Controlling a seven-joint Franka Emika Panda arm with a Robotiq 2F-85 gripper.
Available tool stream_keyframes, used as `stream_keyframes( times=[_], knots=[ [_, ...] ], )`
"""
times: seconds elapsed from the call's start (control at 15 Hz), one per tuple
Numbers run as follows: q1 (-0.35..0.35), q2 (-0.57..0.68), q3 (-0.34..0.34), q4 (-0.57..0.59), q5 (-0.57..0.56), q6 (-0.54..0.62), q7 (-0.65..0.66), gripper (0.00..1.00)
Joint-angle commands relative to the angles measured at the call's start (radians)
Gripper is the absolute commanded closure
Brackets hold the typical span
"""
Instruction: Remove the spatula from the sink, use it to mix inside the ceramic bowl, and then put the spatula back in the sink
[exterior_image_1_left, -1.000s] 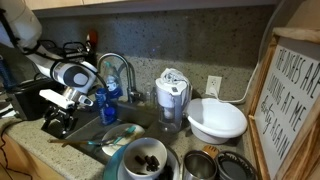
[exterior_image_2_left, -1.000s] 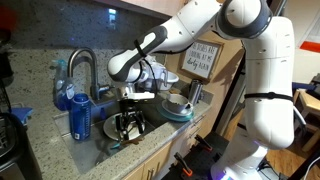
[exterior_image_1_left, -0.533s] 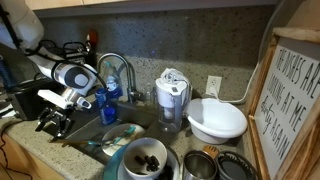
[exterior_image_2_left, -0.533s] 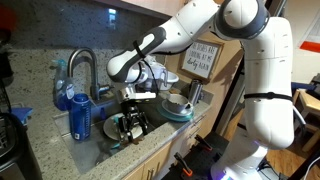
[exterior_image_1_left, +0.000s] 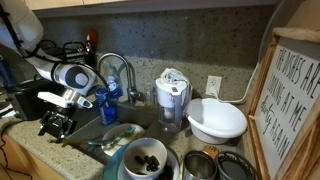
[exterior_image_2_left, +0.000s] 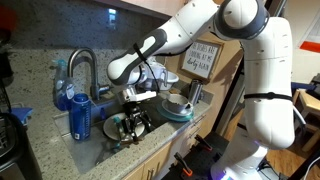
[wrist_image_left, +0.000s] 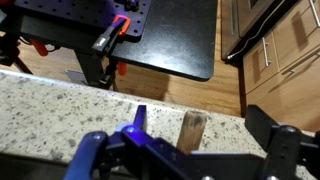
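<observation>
The gripper moves down slightly over the end of the spatula's wooden handle next, then closes.
My gripper (exterior_image_1_left: 57, 123) hangs low at the near edge of the sink (exterior_image_1_left: 96, 118), a grey basin in a speckled granite counter; it also shows over the sink in an exterior view (exterior_image_2_left: 130, 126). In the wrist view the wooden end of the spatula handle (wrist_image_left: 190, 130) stands between the two fingers (wrist_image_left: 185, 150), which are spread apart and do not touch it. The spatula's teal head is hidden in that view. The ceramic bowl (exterior_image_1_left: 127, 160), pale-rimmed and dark inside, sits on the counter beside the sink, apart from the gripper.
A curved chrome tap (exterior_image_1_left: 115, 65) and a blue bottle (exterior_image_1_left: 110, 92) stand behind the sink. A plate (exterior_image_1_left: 122, 135) lies in the basin. A water filter jug (exterior_image_1_left: 172, 95), a white bowl (exterior_image_1_left: 218, 120), metal cups (exterior_image_1_left: 200, 165) and a framed sign (exterior_image_1_left: 295, 90) crowd the counter.
The gripper has shifted slightly over the sink's edge and settled a little lower. Nothing else has moved.
</observation>
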Motion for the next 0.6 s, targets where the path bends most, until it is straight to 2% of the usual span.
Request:
stream_keyframes(
  times=[0.0, 0.53],
  knots=[
    [0.027, 0.012, -0.010, 0.025, -0.052, 0.022, 0.066, 0.00],
    [0.045, 0.044, -0.004, 0.034, -0.048, 0.054, 0.083, 0.00]
  ],
)
